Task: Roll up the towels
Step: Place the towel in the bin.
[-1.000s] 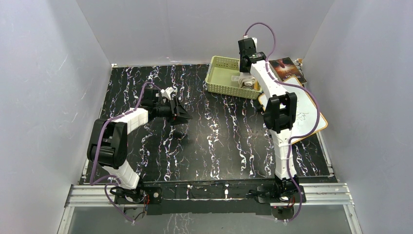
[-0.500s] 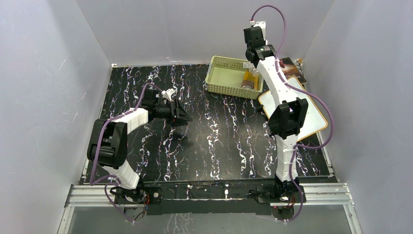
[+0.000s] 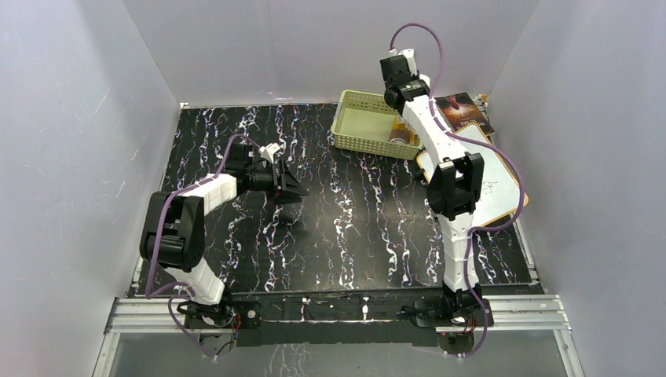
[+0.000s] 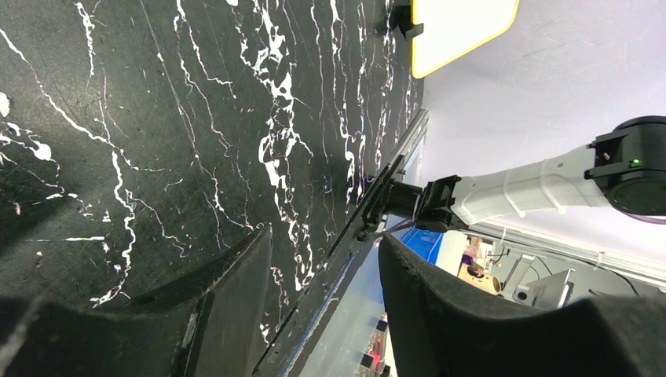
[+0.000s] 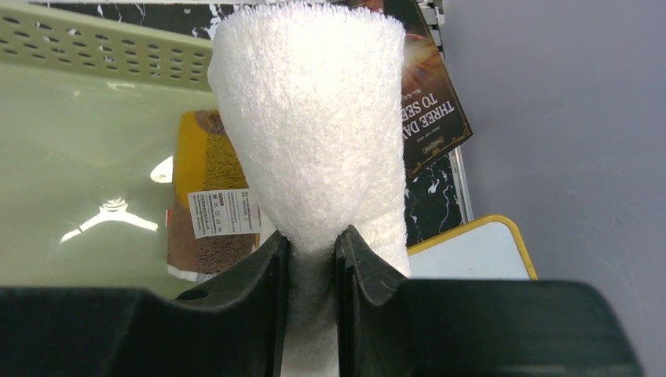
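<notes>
The robot will next move its right gripper to that gripper's left in the top view, lower it to the bare bottom of the basket, clear of the brown towel [image 3: 400,136], and let go.
My right gripper [image 5: 312,236] is shut on a rolled cream-white towel [image 5: 310,118] and holds it above the right end of the pale green basket [image 5: 94,47]. A mustard-yellow and brown towel [image 5: 212,204] with a white label lies on the basket floor below it, and it also shows in the top view as the brown towel [image 3: 400,136]. There the right arm [image 3: 412,106] covers the white towel. My left gripper [image 3: 292,191] hangs open over the black table [image 3: 353,228], left of middle, with nothing between its fingers [image 4: 236,298].
The basket [image 3: 345,106] stands at the back of the table, right of middle. A dark book [image 3: 465,111] lies beside it on the right. A white board with a yellow-orange rim [image 3: 499,192] lies along the right edge. Grey walls close in three sides.
The right arm has lifted the white towel out of the basket and shifted slightly left over it. The left arm has barely moved.
</notes>
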`<state>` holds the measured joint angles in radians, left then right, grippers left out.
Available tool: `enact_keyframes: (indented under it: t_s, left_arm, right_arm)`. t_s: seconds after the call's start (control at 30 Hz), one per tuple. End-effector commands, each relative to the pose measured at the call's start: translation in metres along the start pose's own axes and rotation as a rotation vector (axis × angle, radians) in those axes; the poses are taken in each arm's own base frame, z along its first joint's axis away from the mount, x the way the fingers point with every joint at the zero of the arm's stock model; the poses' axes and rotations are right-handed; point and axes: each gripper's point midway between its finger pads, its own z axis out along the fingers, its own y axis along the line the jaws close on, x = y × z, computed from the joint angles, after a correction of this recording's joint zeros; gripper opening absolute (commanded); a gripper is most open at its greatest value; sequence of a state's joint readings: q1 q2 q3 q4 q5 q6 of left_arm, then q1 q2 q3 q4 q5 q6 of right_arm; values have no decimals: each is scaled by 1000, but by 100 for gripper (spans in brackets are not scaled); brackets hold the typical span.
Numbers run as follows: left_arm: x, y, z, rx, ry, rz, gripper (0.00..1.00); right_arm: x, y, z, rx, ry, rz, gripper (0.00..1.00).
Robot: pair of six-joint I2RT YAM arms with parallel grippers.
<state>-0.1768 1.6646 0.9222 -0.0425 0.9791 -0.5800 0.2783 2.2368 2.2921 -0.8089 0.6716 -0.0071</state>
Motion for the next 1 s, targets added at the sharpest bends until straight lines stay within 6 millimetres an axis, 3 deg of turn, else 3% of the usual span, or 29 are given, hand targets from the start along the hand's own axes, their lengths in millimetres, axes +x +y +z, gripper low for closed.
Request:
enact_keyframes:
  t_s: [0.0,0.37,0.67,0.97]
  left_arm:
    - [1,-8,-6,56,16,-11,52]
    - [6,-1,-10,64,31,-29,52]
    - [9,1,-13,62,37,-35,52]
    - [11,5,-15,29,46,-25,52]
  right_arm:
    - [-6,10,7,34,-36,-18,12]
    - [1,46,15,0,-30,-60,12]
    - [13,63,29,-30,-5,-58,12]
    - [8,79,28,-78,-17,-10,12]
